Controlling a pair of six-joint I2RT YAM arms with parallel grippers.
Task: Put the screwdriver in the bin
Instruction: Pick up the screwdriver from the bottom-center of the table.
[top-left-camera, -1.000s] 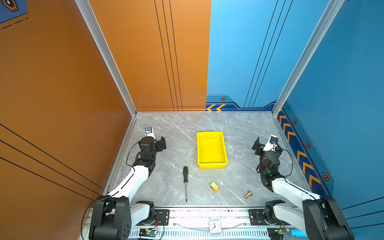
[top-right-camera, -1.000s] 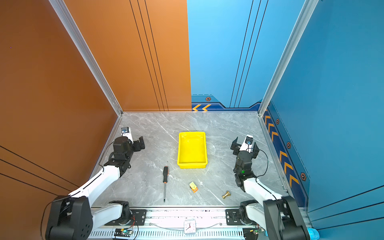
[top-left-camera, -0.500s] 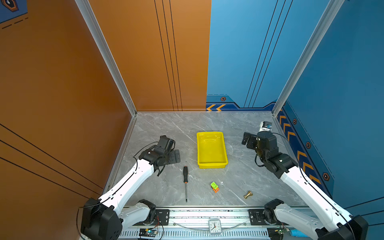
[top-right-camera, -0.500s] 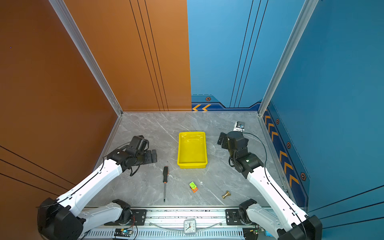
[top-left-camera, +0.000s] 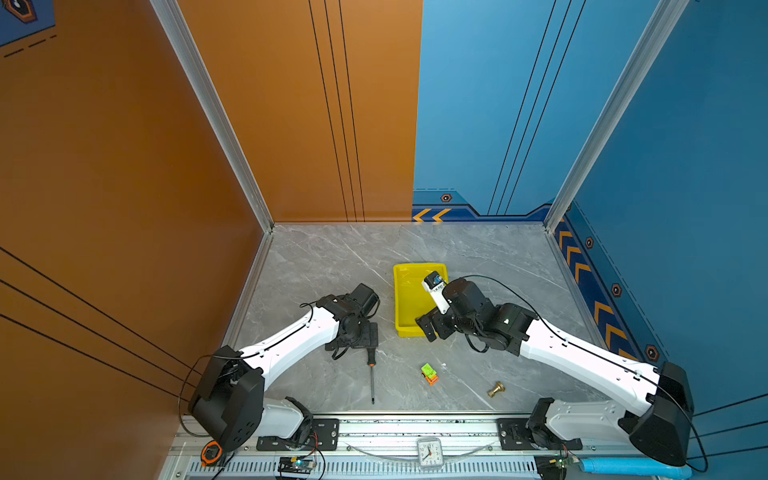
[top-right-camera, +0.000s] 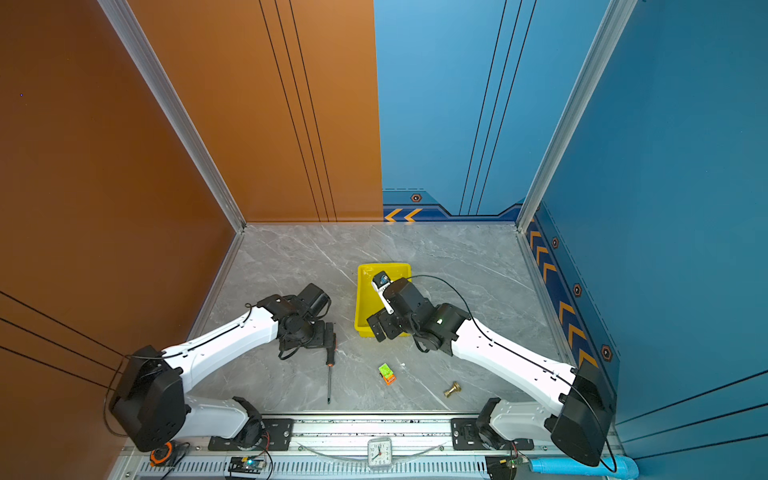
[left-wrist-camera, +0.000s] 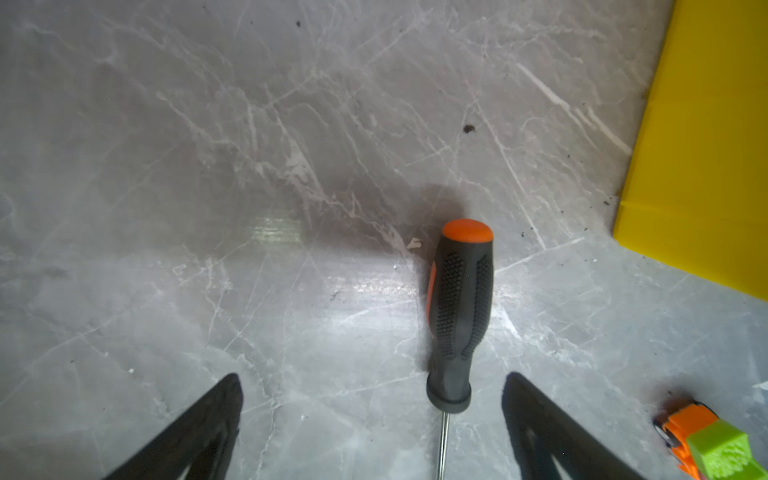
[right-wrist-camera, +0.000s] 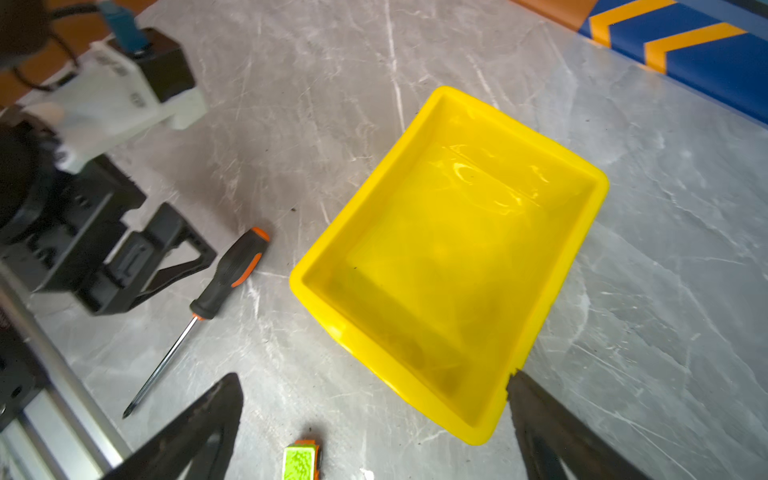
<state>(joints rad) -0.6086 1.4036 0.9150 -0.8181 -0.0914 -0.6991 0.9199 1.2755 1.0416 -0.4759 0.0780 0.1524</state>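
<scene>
My left gripper will move down and toward the bin (top-left-camera: 405, 299) and close around the screwdriver's black handle (top-left-camera: 371, 357), because the handle is off-centre, nearer the fingertip on the bin's side.
The screwdriver (top-left-camera: 372, 376) lies flat on the grey marble table, black handle toward the back, thin shaft toward the front rail. My left gripper (top-left-camera: 371, 336) hangs open just above its handle. In the left wrist view the handle (left-wrist-camera: 459, 311) runs up from between the two fingertips (left-wrist-camera: 372, 378), nearer one of them, untouched. The yellow bin (top-left-camera: 405, 299) stands just right of it. My right gripper (top-left-camera: 428, 329) is open over the bin's near end. In the right wrist view one fingertip (right-wrist-camera: 523, 386) meets the bin's rim (right-wrist-camera: 490, 432), and the bin holds nothing.
A small green-and-orange toy block (top-left-camera: 429, 372) lies in front of the bin. A brass fitting (top-left-camera: 496, 389) sits further right. A clock (top-left-camera: 429, 453) rests on the front rail. Orange and blue walls close off the left, back and right.
Both arms have swung in from the table's sides toward the middle. The left one now hangs over the screwdriver's handle, the right over the bin's near end. Screwdriver and bin stayed put.
</scene>
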